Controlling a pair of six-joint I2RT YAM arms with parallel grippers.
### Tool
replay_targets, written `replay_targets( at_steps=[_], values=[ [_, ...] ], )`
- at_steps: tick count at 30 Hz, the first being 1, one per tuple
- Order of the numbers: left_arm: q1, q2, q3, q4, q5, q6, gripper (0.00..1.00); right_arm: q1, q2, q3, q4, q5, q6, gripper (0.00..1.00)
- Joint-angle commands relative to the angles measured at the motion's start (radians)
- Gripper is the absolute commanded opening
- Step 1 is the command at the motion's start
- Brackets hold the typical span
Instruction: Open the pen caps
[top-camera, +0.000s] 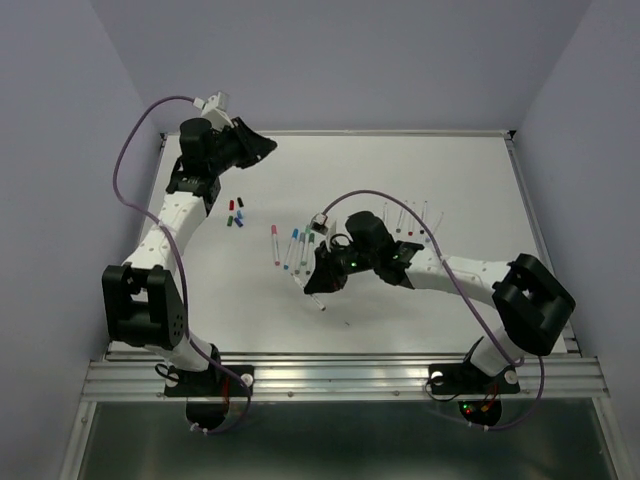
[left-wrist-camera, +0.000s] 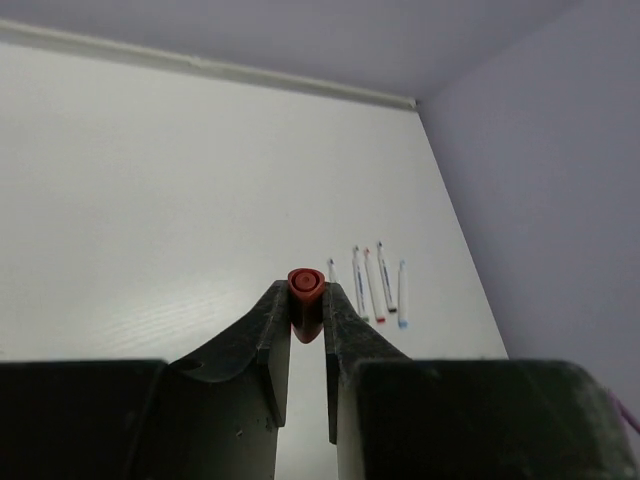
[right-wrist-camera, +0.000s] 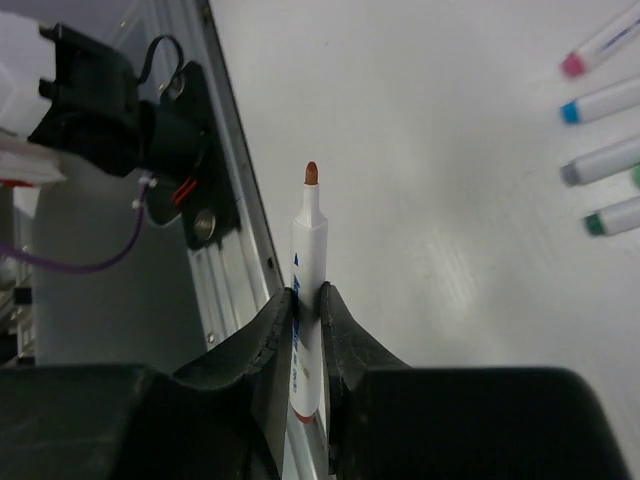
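My left gripper tilts down next and lowers back toward the tabletop beside the loose pen caps, below it, nearer my base.
My left gripper (top-camera: 262, 145) hovers over the table's far left corner, shut on a red-brown pen cap (left-wrist-camera: 306, 290) that pokes out between its fingertips. Near the table's middle, my right gripper (top-camera: 318, 290) is shut on a white pen (right-wrist-camera: 309, 240) whose bare brown tip (right-wrist-camera: 311, 172) points toward the left. Several loose pen caps (top-camera: 237, 212) lie on the left of the table. Several capped pens (top-camera: 290, 248) lie just left of the right gripper, their pink (right-wrist-camera: 573, 65), blue (right-wrist-camera: 571, 111) and green (right-wrist-camera: 594, 224) caps showing in the right wrist view.
A row of white pens (top-camera: 410, 220) lies at the back right, also seen in the left wrist view as pens (left-wrist-camera: 375, 285). A metal rail (top-camera: 340, 375) runs along the near edge. Lilac walls close in the table on three sides.
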Motion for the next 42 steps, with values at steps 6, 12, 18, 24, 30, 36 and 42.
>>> replay_targets(
  at_steps=[6,12,18,24,30,36,42],
  values=[
    [0.070,-0.046,0.058,0.019,-0.113,0.031,0.00,-0.022,-0.111,-0.002,-0.077,0.123,0.030,0.01],
    [0.071,-0.023,0.009,-0.199,-0.315,0.108,0.03,-0.169,-0.074,0.057,-0.217,0.303,0.067,0.01],
    [0.073,0.070,-0.005,-0.328,-0.475,0.147,0.06,-0.297,-0.106,0.073,-0.289,0.540,0.091,0.01],
    [0.073,0.197,0.037,-0.391,-0.541,0.164,0.06,-0.352,-0.125,0.089,-0.346,0.665,0.087,0.01],
    [0.073,0.256,0.032,-0.393,-0.561,0.174,0.11,-0.372,-0.115,0.089,-0.369,0.691,0.082,0.01],
    [0.073,0.276,0.029,-0.394,-0.578,0.182,0.28,-0.392,-0.102,0.092,-0.375,0.692,0.082,0.01],
    [0.073,0.293,0.034,-0.399,-0.578,0.185,0.41,-0.410,-0.099,0.098,-0.391,0.706,0.081,0.01]
  ],
)
